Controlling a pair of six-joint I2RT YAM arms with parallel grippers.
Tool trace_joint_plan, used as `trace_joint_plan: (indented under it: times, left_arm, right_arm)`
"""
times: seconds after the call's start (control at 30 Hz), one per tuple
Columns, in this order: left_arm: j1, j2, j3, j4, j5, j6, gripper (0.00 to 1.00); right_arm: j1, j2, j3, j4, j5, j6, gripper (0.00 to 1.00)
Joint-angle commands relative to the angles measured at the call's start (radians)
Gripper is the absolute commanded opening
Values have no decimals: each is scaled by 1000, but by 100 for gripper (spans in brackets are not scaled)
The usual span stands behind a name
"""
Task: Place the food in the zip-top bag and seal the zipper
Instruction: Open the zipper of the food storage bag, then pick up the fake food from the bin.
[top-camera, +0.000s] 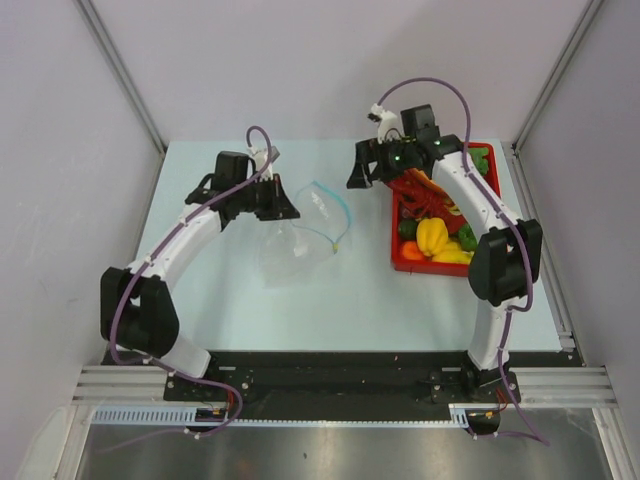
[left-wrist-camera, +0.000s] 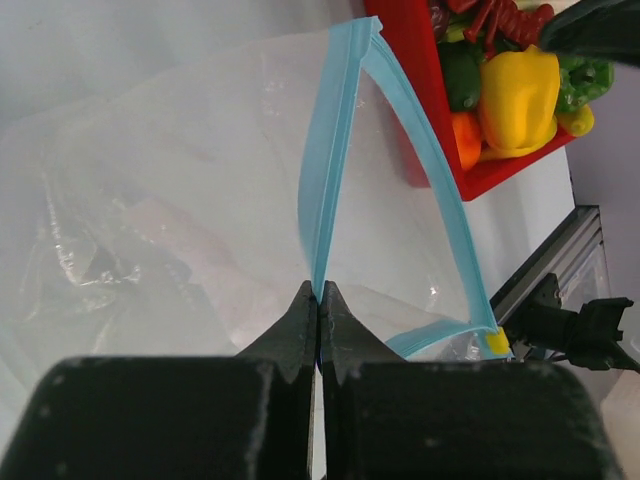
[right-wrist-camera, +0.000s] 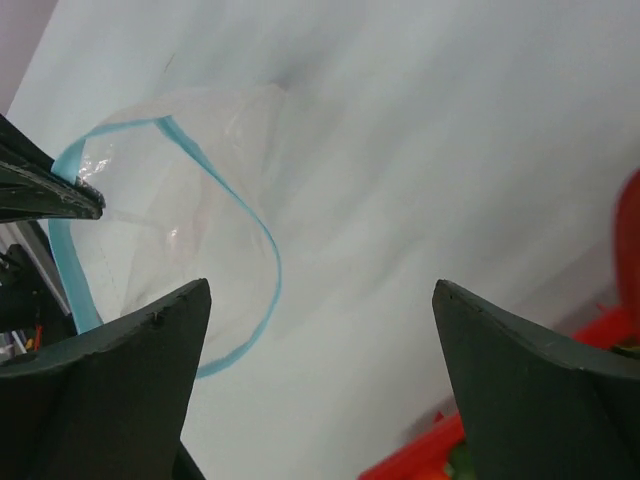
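Note:
My right gripper will swing to the right in the top view over the tray (top-camera: 396, 262) and close on the long orange piece, because the bag's opening is standing open.
The clear zip-top bag (top-camera: 298, 243) lies on the table left of centre, its mouth held open and raised. My left gripper (top-camera: 287, 208) is shut on the light blue zipper (left-wrist-camera: 322, 200) at one lip of the mouth; the other lip (left-wrist-camera: 430, 170) bows away. My right gripper (top-camera: 360, 172) is open and empty, above the table between the bag and the red tray (top-camera: 396, 262). In the right wrist view the bag's open mouth (right-wrist-camera: 170, 220) is ahead to the left. The food sits in the tray: a yellow pepper (top-camera: 432, 235), an orange piece (top-camera: 412, 250) and green pieces (top-camera: 467, 237).
The red tray stands at the right of the table, partly under my right arm. Red toy pieces (left-wrist-camera: 500, 18) lie at its far end. A yellow slider tab (left-wrist-camera: 495, 342) sits at the zipper's end. Metal frame rails run along both table sides.

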Motion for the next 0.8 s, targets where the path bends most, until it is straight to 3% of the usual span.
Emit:
trace_joint_plan:
  times: [0.0,0.17,0.37,0.57,0.77]
  left_arm:
    - [-3,29,58,83,48,-67,0]
    - [-8,72,55,106,61,-81,0]
    - [-37,78,33,124,67,-61,0]
    - [-43,122,44,83,84,-36,0]
    - [-42,147,76,54,90,7,0]
  right_arm:
    - [-73,-44,141,-114,29,-132,99]
    - [-234,-18,281,-252,85,-249,100]
    - [-504,22,346,-419,-67,-303,100]
    - [-728,20,209,-424,-252,-215,96]
    - [-799,42,47,-383,-421,-167,90]
